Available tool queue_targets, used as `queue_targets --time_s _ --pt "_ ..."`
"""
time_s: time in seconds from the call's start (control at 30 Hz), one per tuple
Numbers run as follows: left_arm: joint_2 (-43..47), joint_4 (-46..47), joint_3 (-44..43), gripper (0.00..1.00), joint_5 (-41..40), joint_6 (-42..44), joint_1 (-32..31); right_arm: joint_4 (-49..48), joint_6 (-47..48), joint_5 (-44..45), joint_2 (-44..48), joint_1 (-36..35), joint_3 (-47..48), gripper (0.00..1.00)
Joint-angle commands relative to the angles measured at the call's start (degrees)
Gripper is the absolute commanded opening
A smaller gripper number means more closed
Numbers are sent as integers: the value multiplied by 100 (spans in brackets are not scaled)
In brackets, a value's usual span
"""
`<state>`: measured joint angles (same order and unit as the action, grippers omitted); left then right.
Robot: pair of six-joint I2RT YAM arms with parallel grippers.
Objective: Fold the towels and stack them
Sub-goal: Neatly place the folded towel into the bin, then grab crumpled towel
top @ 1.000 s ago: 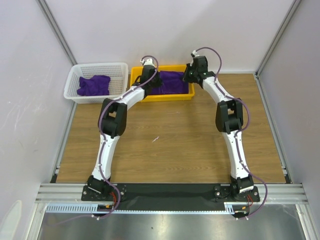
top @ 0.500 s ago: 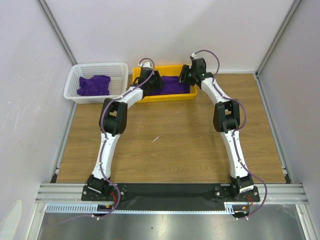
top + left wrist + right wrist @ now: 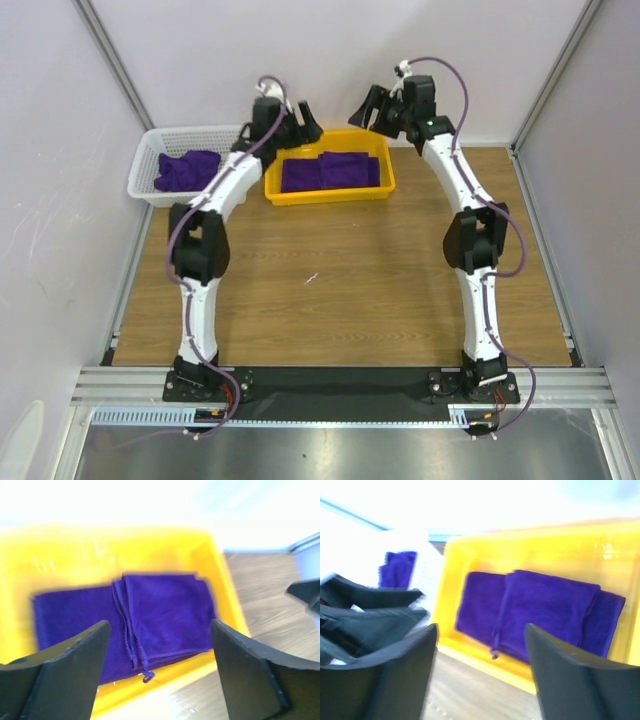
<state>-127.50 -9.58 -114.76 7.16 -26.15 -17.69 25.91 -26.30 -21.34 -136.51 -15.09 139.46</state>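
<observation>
Next, my left gripper swings down to the crumpled towel in the white basket, on the towel's side away from the tray.
Two folded purple towels lie in the yellow tray, the right one overlapping the left one. A crumpled towel sits in the white basket. My left gripper hangs open above the tray's back left corner, nothing between its fingers. My right gripper hangs open above the back right corner, also empty. In the right wrist view the towels lie flat in the tray below the open gripper.
The white basket stands left of the tray, against the back wall. Wooden tabletop stretches in front of both. The left gripper shows at the left edge of the right wrist view, close to the basket.
Both grippers have opened, let go of the towel in the tray and risen back away from it. The towel now lies folded on the stack.
</observation>
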Motion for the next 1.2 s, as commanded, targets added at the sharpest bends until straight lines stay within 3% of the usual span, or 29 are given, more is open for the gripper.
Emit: queue_targets --time_s 0.0,0.03,0.1,0.3,0.53,0.7,1.03,1.1,1.13,1.17 --pt "1060 -602 -169 90 -343 321 275 247 169 -65 1019 24 -348 86" --pt "1304 -780 -170 96 -486 321 336 378 213 50 1308 15 -662 92" --pt "1508 -1341 -178 98 -671 269 643 598 283 296 1565 59 -867 100" --pt "1553 -2240 -90 98 -338 -127 1987 1127 451 727 2347 112 -2043 100" --pt "781 -1960 -248 98 -469 -30 2894 232 83 579 3086 112 -3776 100" --pt "130 -1829 -583 97 -698 -390 3281 169 -182 552 3060 103 -4058 100" --pt "-775 -1380 -925 95 -1164 -364 3387 291 -577 860 2621 112 -3821 100" --pt "-934 -1258 -1013 90 -1094 -382 3395 370 -613 921 2481 112 -3594 100" --pt "-969 -1187 -1031 80 -1015 -408 3395 458 -621 939 2445 103 -3488 100" --pt "-996 -1108 -1022 77 -962 -443 3395 493 -613 956 2384 112 -3400 100"
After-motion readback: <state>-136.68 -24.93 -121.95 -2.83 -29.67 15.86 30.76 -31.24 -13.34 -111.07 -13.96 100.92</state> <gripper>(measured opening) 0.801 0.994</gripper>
